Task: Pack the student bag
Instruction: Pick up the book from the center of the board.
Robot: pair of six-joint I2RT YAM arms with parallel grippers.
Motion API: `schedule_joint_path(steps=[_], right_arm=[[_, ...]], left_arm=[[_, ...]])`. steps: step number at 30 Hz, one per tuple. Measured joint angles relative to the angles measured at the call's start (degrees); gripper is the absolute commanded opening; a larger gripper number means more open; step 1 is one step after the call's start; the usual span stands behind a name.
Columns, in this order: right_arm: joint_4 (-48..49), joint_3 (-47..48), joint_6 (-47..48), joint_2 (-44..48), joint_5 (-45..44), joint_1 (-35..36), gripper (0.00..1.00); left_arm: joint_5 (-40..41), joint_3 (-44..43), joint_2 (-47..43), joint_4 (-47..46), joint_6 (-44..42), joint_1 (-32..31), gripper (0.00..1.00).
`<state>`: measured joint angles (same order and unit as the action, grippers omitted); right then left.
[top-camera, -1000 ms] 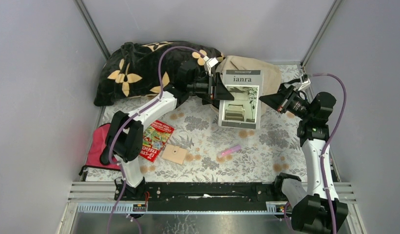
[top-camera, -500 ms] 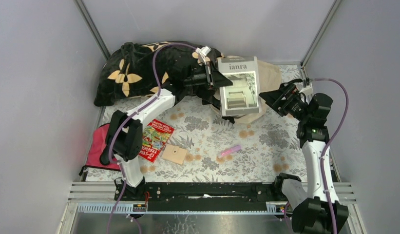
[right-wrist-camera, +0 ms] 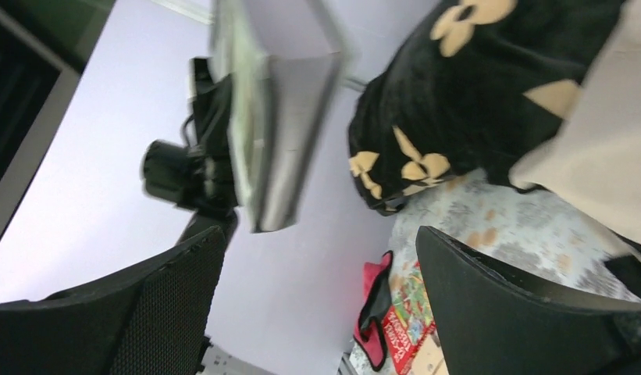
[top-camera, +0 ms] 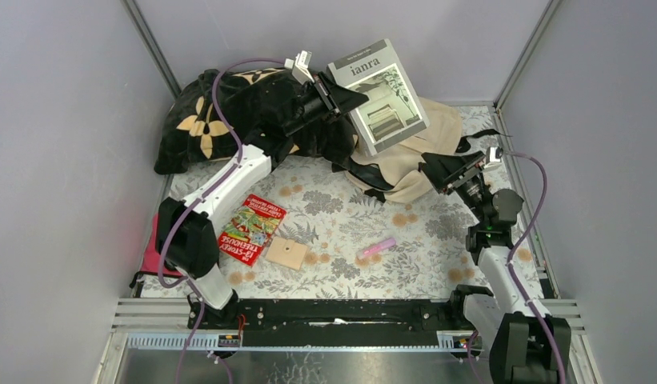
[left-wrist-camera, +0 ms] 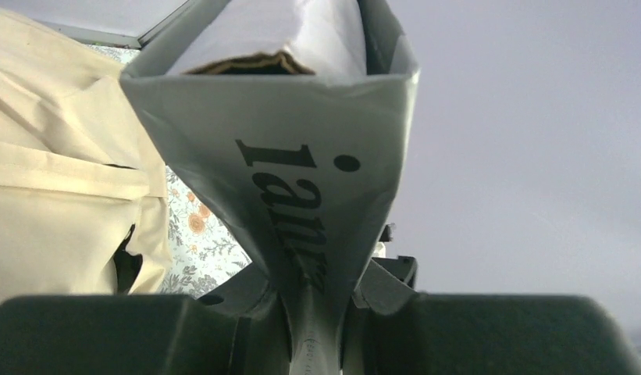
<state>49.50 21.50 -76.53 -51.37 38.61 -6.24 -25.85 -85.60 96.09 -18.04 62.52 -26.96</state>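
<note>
Next, my right gripper moves outward and to the left in the top view onto the grey book's loose edge, as my left gripper holds the book's opposite edge.
The grey book titled "ianra" hangs tilted in the air above the beige student bag, which lies at the back right of the table. My left gripper is shut on the book's spine edge. In the left wrist view the book fans out from the left gripper, with the bag below left. My right gripper stands open by the bag's right side, holding nothing. The right wrist view shows the right gripper wide apart, the book close by at the upper left and bag fabric at the right.
A black flower-patterned pillow fills the back left corner, partly under my left arm. On the floral cloth lie a red book, a wooden block and a pink eraser-like piece. A red-and-black pouch sits at the left edge.
My left gripper closed on the book and lifted it up and back off the bag, tilting it. The right gripper opened and dropped lower, beside the bag.
</note>
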Motion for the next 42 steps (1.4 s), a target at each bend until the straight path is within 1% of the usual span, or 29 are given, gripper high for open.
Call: schedule_joint_path(steps=[3, 8, 12, 21, 25, 27, 33, 35, 36, 37, 38, 40, 41, 42], right_arm=[[6.1, 2.2, -1.2, -2.6, -0.7, 3.3, 1.0], [11.5, 6.3, -1.1, -8.1, -2.4, 9.6, 1.0], [12.6, 8.5, -0.4, -12.3, -3.7, 12.6, 1.0], [12.8, 11.4, 1.9, -16.7, -7.6, 16.9, 1.0], [15.6, 12.7, 2.0, -20.5, -10.1, 18.7, 0.98], [17.7, 12.9, 1.7, -22.6, -11.5, 19.3, 0.93], [23.6, 16.0, -0.6, -29.4, -13.7, 19.8, 0.63], [25.4, 16.8, -1.5, -31.1, -14.1, 19.8, 0.55], [26.3, 17.0, -2.0, -31.8, -14.3, 19.8, 0.5], [26.9, 17.0, -2.5, -32.4, -14.4, 19.8, 0.46], [27.2, 17.0, -3.0, -32.6, -14.5, 19.8, 0.39], [28.9, 17.0, -4.6, -33.1, -14.8, 19.8, 0.22], [29.8, 17.0, -4.9, -33.1, -14.9, 19.9, 0.17], [29.8, 17.0, -4.9, -33.0, -15.0, 19.8, 0.16]], left_arm=[[0.4, 0.0, 0.9, -0.2, 1.4, 0.0, 0.17], [0.4, 0.4, 1.5, -0.5, 3.4, 0.0, 0.17], [0.7, 0.9, 1.4, -1.7, 3.6, 0.0, 0.17], [0.8, 3.0, 1.2, -3.5, 4.9, 0.0, 0.17], [0.8, 4.2, 1.2, -4.9, 5.9, -0.1, 0.17], [0.8, 4.6, 1.2, -4.9, 5.9, -0.3, 0.18], [0.9, 4.9, 1.2, -5.1, 5.9, -1.2, 0.19], [1.1, 4.9, 1.2, -5.2, 5.9, -1.5, 0.22], [1.2, 4.9, 1.2, -5.3, 6.1, -1.5, 0.28], [1.2, 4.9, 1.2, -5.4, 6.2, -1.5, 0.39], [1.3, 4.9, 1.2, -5.5, 6.1, -1.5, 0.53], [1.2, 4.9, 1.2, -5.3, 5.7, -1.5, 0.67], [1.2, 4.9, 1.2, -5.0, 5.3, -1.5, 0.72], [0.9, 4.9, 1.2, -4.8, 4.5, -1.5, 0.77]])
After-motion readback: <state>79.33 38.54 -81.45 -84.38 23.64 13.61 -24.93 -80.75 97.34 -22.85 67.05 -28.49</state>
